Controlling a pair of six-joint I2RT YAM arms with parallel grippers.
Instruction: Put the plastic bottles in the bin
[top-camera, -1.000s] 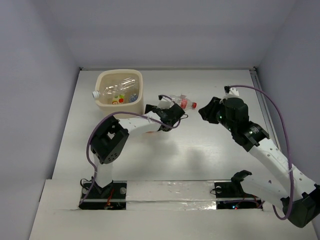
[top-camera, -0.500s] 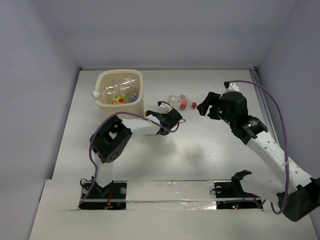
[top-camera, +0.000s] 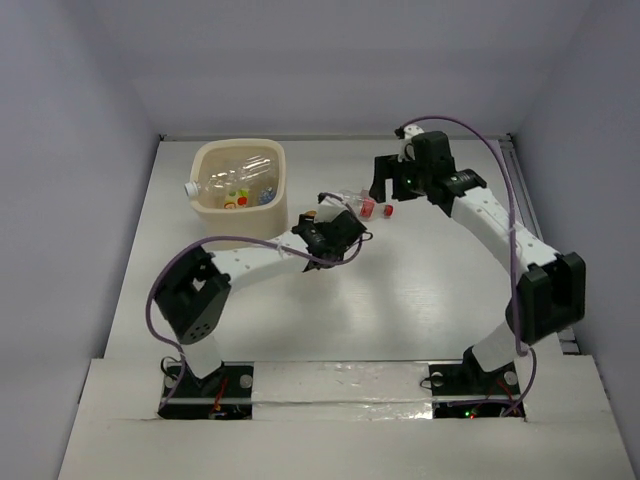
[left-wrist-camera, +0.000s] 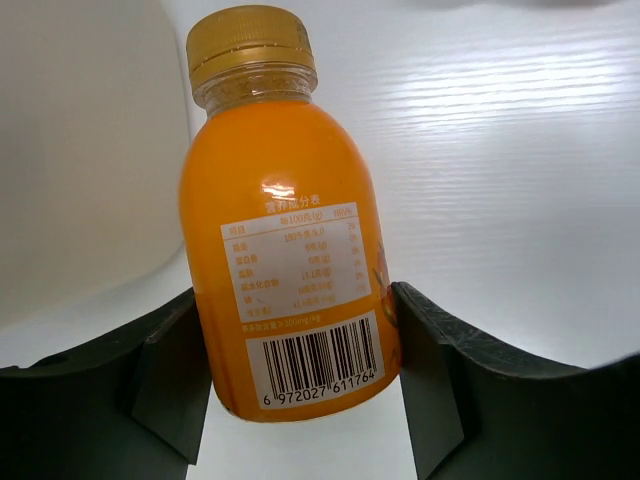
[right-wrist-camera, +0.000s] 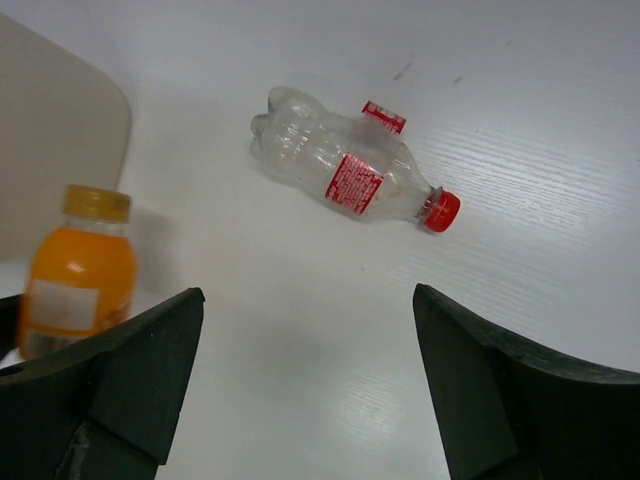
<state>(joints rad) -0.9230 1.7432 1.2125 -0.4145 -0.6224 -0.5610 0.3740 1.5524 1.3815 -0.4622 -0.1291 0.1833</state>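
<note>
The robot's right gripper will next go down to the left in the top view and turn its fingers across the clear bottle's body, because the clear bottle lies slanted to them.
The short orange bottle (left-wrist-camera: 290, 250), with a gold cap, stands between my left gripper's (left-wrist-camera: 298, 385) fingers, which press both its sides. In the top view that gripper (top-camera: 320, 228) is just right of the cream bin (top-camera: 284, 190), and the bin wall (left-wrist-camera: 80, 150) fills the left of the left wrist view. A clear bottle with a red cap and red label (right-wrist-camera: 350, 175) lies on the table. My right gripper (right-wrist-camera: 310, 390) is open and empty above and near it (top-camera: 385, 188). The bin holds several bottles (top-camera: 240, 178).
One clear bottle's white cap (top-camera: 190, 188) sticks out over the bin's left rim. The right wrist view also shows the orange bottle (right-wrist-camera: 75, 275) and a bin corner (right-wrist-camera: 50, 130). Grey walls enclose the white table (top-camera: 420, 290) on three sides.
My right arm has swung back and left to hover by the red-capped bottle. My left arm's elbow has shifted left; its gripper stays beside the bin.
</note>
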